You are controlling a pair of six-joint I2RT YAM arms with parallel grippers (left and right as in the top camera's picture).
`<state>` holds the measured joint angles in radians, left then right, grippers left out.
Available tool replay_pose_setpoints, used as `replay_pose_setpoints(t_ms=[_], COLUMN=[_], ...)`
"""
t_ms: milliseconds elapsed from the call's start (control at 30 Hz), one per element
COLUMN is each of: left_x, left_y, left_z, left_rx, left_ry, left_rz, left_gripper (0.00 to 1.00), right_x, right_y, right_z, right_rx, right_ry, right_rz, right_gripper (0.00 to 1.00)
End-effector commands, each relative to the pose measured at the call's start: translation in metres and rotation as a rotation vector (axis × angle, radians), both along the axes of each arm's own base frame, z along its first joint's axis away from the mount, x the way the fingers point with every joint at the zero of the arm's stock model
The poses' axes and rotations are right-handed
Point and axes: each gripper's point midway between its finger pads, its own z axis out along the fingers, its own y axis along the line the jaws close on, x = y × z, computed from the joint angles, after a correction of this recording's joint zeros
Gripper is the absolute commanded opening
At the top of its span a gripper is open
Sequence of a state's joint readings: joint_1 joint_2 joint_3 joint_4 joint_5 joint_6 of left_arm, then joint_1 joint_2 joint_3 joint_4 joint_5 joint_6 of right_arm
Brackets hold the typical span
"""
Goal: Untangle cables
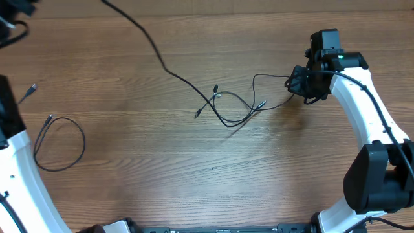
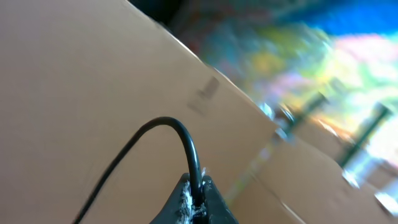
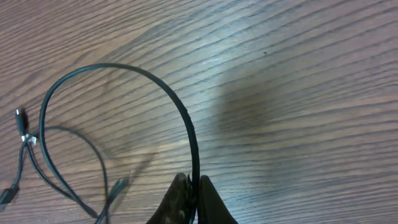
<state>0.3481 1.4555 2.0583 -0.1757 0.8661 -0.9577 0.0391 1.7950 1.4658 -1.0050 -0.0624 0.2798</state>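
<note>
Next, my left gripper pulls away to the left in the overhead view, then lowers beyond the small plug, since the long cable still leads into the knot.
A small knot of thin black cables (image 1: 226,109) with plug ends lies mid-table. From it one long cable (image 1: 155,52) runs up and left, out of the overhead view. My left gripper (image 2: 198,186) is shut on a black cable (image 2: 168,122) that arches out of its jaws; it is raised off the table and faces a cardboard surface. Another strand leads right from the knot to my right gripper (image 1: 299,84), which sits low over the table. In its wrist view the right gripper (image 3: 194,183) is shut on a cable (image 3: 124,68) looping left toward the plug ends (image 3: 20,118).
A separate loose cable (image 1: 61,142) lies coiled at the left, with a small plug (image 1: 29,90) above it. The white right arm (image 1: 362,110) stretches along the right side and the left arm (image 1: 19,175) along the left edge. A cardboard box (image 2: 74,74) fills the left wrist view.
</note>
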Motion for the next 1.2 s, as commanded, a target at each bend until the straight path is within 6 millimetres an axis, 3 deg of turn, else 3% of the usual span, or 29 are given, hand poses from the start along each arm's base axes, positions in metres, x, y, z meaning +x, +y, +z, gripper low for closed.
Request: replay_pose_setpoints(t_ms=[0, 200, 400, 600, 800, 933, 967, 1133, 1167], left_x=[-0.012, -0.028, -0.013, 0.016, 0.049, 0.070, 0.076, 0.096, 0.099], left_y=[0.059, 0.129, 0.130, 0.156, 0.187, 0.211, 0.231, 0.262, 0.266], left_z=[0.023, 0.016, -0.015, -0.095, -0.166, -0.201, -0.214, -0.239, -0.245], left_rx=[-0.073, -0.062, 0.012, 0.216, 0.351, 0.419, 0.469, 0.646, 0.655], left_ry=[-0.055, -0.033, 0.065, 0.331, 0.560, 0.649, 0.687, 0.721, 0.731], left_rz=[0.223, 0.424, 0.465, 0.761, 0.877, 0.916, 0.993, 1.051, 1.048], left_gripper=[0.04, 0.04, 0.04, 0.04, 0.04, 0.04, 0.04, 0.05, 0.11], right_x=[-0.001, -0.001, -0.001, -0.007, -0.008, -0.010, -0.011, -0.014, -0.014], right_y=[-0.008, -0.010, -0.010, -0.010, -0.010, -0.010, -0.010, -0.011, -0.011], right_z=[-0.003, -0.003, -0.003, -0.005, -0.005, -0.005, -0.006, -0.006, -0.006], right_rx=[-0.008, -0.008, -0.007, -0.008, -0.008, -0.009, -0.009, -0.011, -0.011], right_ry=[0.005, 0.006, 0.009, 0.034, 0.036, 0.046, 0.052, 0.063, 0.064], right_rz=[-0.024, -0.029, -0.029, -0.028, -0.028, -0.028, -0.028, -0.024, -0.024], right_gripper=[0.04, 0.04, 0.04, 0.04, 0.04, 0.04, 0.04, 0.04, 0.04])
